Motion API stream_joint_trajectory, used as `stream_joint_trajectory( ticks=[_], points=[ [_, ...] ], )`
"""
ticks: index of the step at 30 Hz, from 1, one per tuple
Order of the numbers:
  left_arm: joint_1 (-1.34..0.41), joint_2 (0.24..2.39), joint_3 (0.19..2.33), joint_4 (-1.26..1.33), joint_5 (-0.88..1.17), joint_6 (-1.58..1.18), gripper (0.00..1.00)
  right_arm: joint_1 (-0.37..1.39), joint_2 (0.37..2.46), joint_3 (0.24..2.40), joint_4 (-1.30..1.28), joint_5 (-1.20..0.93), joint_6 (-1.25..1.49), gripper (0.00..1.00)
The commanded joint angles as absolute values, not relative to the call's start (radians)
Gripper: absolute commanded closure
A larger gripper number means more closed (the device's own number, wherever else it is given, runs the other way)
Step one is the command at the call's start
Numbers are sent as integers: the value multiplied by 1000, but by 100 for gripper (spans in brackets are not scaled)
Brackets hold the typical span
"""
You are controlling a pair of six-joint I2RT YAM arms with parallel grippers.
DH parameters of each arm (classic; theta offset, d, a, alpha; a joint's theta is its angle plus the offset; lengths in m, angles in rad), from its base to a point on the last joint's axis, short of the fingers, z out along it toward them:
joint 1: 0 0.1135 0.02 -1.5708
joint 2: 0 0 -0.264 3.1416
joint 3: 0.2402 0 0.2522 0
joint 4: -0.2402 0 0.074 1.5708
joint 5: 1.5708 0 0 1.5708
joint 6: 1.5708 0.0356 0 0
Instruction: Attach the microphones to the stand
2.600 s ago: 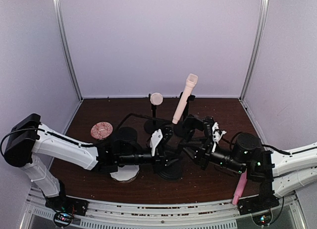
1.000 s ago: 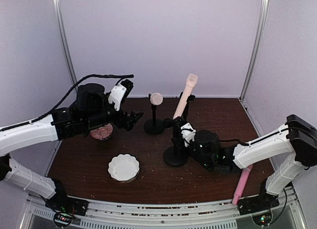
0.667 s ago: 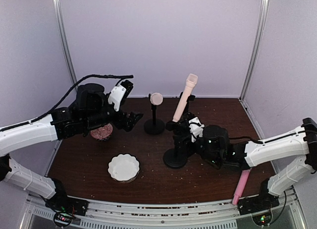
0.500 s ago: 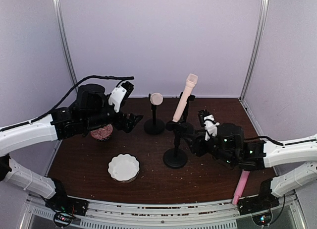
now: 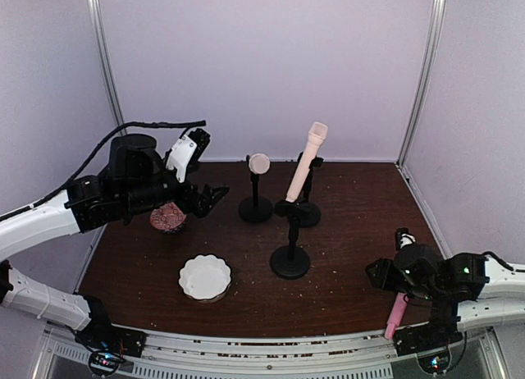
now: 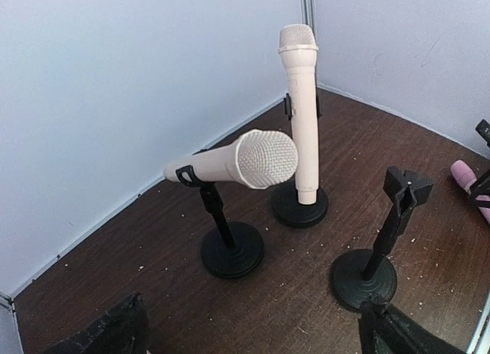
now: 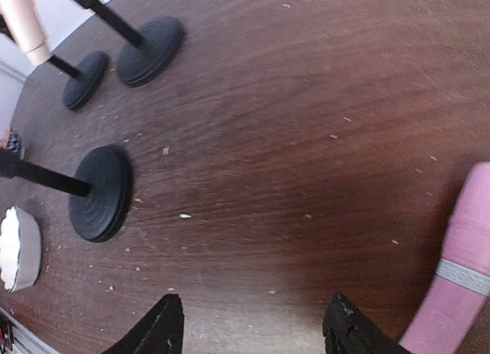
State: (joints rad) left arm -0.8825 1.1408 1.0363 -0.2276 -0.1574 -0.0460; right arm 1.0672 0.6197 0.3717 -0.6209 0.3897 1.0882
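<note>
The pink microphone's handle (image 5: pixel 398 310) (image 7: pixel 445 316) lies below my right gripper, on the right in its wrist view, so the gripper will turn toward that side and lower onto the handle next.
Two cream microphones sit in clips: one tilted on the back left stand (image 5: pixel 255 208), its head (image 5: pixel 259 162) toward the camera, the other upright (image 5: pixel 305 162) on the back right stand (image 5: pixel 307 214). In the left wrist view they appear as the tilted microphone (image 6: pixel 237 161) and the upright one (image 6: pixel 301 109). The front stand (image 5: pixel 290 262) has a bare clip (image 6: pixel 407 187). A pink microphone (image 5: pixel 399 309) lies at the near right edge. My right gripper (image 5: pixel 373 274) hangs open just left of that pink microphone (image 7: pixel 459 285), empty. My left gripper (image 5: pixel 212 197) is open, raised left of the stands.
A white fluted bowl (image 5: pixel 205 277) sits near the front left, and a pink patterned disc (image 5: pixel 168 217) lies under my left arm. Crumbs dot the brown table. White walls close in the back and sides. The front stand's base (image 7: pixel 99 193) is left of my right gripper.
My right arm has pulled back from the front stand to the near right beside the pink microphone, and its jaws have opened. The left arm moved well to the left and rose.
</note>
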Motion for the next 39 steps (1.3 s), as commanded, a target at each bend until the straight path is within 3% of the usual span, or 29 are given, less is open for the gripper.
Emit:
stream_joint_trajectory(
  ticks=[1, 15, 29, 39],
  points=[
    [-877, 1137, 1060, -205, -133, -31, 2, 1043, 592, 413, -926, 457, 1328, 38],
    [-877, 1129, 1072, -215, -73, -64, 2, 940, 704, 430, -1099, 172, 1478, 45],
    [-877, 1098, 1070, -208, -16, -90, 2, 905, 726, 563, -1242, 121, 1565, 45],
    [-876, 1083, 1066, -199, -5, -101, 2, 906, 811, 435, -1087, 54, 1586, 49]
  ],
)
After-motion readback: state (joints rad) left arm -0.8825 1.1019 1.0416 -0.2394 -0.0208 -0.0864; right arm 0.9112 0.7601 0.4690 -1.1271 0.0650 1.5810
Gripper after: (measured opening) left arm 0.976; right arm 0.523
